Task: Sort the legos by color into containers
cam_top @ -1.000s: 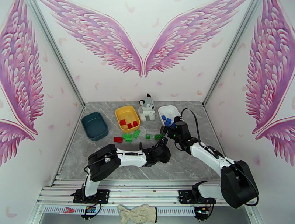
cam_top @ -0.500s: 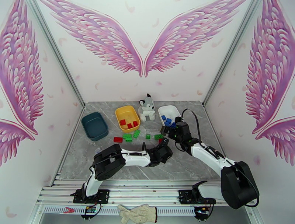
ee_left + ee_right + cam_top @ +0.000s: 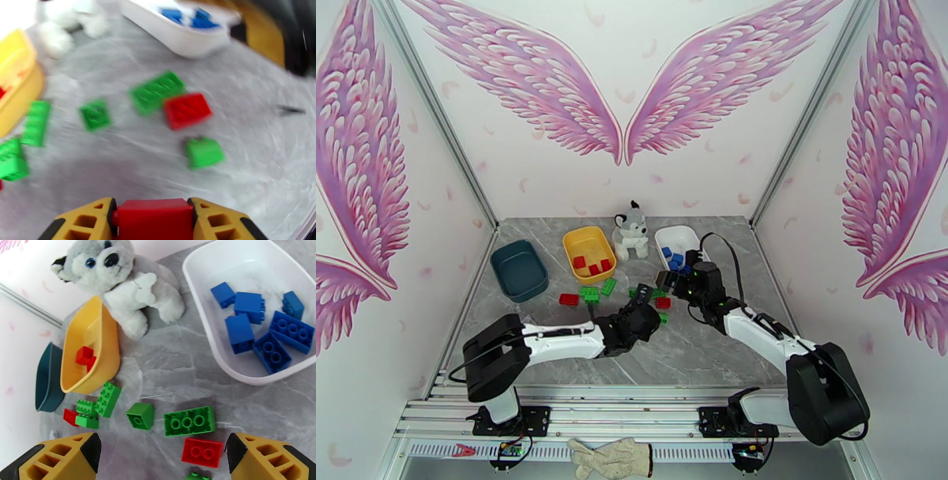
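My left gripper should rise outward over the yellow container's near end and release the red lego, as this container of reds is outward of it.
My left gripper (image 3: 152, 206) is shut on a red lego (image 3: 155, 222), held just above the table; from above it (image 3: 643, 306) sits near the loose pile. Ahead of it lie a red lego (image 3: 186, 110) and green legos (image 3: 157, 91) (image 3: 204, 152) (image 3: 94, 114). My right gripper (image 3: 162, 455) stands open over a red lego (image 3: 202, 452) and a long green lego (image 3: 189, 420), touching neither. The white container (image 3: 205, 342) holds several blue legos (image 3: 249, 307). The yellow container (image 3: 98, 358) holds red legos (image 3: 85, 356). The dark teal container (image 3: 519, 270) stands at the left.
A plush husky (image 3: 126, 291) sits between the yellow and white containers. More green legos (image 3: 107, 398) and a red one (image 3: 71, 416) lie in front of the yellow container. Both grippers work close together near the white container (image 3: 678, 237).
My left gripper has shut on the red lego and drawn back to the left, its elbow swinging left. My right gripper has shifted slightly left and narrowed a little.
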You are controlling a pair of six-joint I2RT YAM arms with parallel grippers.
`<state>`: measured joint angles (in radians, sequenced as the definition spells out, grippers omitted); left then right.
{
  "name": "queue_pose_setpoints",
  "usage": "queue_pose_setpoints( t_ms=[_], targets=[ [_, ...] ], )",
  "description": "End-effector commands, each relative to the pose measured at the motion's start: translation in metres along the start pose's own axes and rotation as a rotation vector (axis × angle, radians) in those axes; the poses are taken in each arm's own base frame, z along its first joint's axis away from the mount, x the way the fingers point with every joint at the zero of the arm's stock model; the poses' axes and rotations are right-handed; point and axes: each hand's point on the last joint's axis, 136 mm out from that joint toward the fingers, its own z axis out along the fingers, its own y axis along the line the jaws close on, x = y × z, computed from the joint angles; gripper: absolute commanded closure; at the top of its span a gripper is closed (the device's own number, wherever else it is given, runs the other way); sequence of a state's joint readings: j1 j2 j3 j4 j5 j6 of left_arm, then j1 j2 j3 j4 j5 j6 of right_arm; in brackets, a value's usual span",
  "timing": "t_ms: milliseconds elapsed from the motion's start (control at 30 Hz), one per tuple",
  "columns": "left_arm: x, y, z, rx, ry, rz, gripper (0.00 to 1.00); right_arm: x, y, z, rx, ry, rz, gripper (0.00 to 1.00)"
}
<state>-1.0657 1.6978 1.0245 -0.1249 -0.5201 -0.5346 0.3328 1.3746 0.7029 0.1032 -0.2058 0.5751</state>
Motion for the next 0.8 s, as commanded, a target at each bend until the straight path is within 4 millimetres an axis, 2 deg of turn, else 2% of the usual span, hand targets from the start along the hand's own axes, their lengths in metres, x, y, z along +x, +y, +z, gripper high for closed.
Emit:
queue_pose_setpoints(
  t_ms=[0, 167, 267, 467, 567, 633, 700, 767],
  targets=[
    [-0.020, 0.046, -0.003, -0.086, -0.035, -0.028, 0.68, 0.008, 0.036, 0.012, -0.129, 0.049, -0.062, 0.13],
    [-0.050, 0.114, 0.005, -0.175, -0.081, -0.133, 0.68, 0.026, 0.069, 0.027, -0.175, 0.113, -0.145, 0.15],
    [-0.070, 0.146, 0.010, -0.223, -0.108, -0.178, 0.67, 0.035, 0.083, 0.033, -0.191, 0.138, -0.173, 0.15],
    [-0.103, 0.189, 0.036, -0.254, -0.106, -0.246, 0.66, 0.043, 0.094, 0.039, -0.192, 0.159, -0.204, 0.15],
    [-0.114, 0.200, 0.049, -0.260, -0.098, -0.265, 0.54, 0.044, 0.096, 0.038, -0.195, 0.159, -0.214, 0.15],
    [-0.118, 0.202, 0.052, -0.266, -0.096, -0.261, 0.40, 0.044, 0.098, 0.037, -0.195, 0.158, -0.220, 0.14],
    [-0.120, 0.201, 0.050, -0.268, -0.099, -0.257, 0.28, 0.044, 0.098, 0.035, -0.194, 0.154, -0.228, 0.13],
    [-0.117, 0.201, 0.044, -0.271, -0.109, -0.259, 0.21, 0.043, 0.098, 0.034, -0.189, 0.149, -0.234, 0.12]
  ],
)
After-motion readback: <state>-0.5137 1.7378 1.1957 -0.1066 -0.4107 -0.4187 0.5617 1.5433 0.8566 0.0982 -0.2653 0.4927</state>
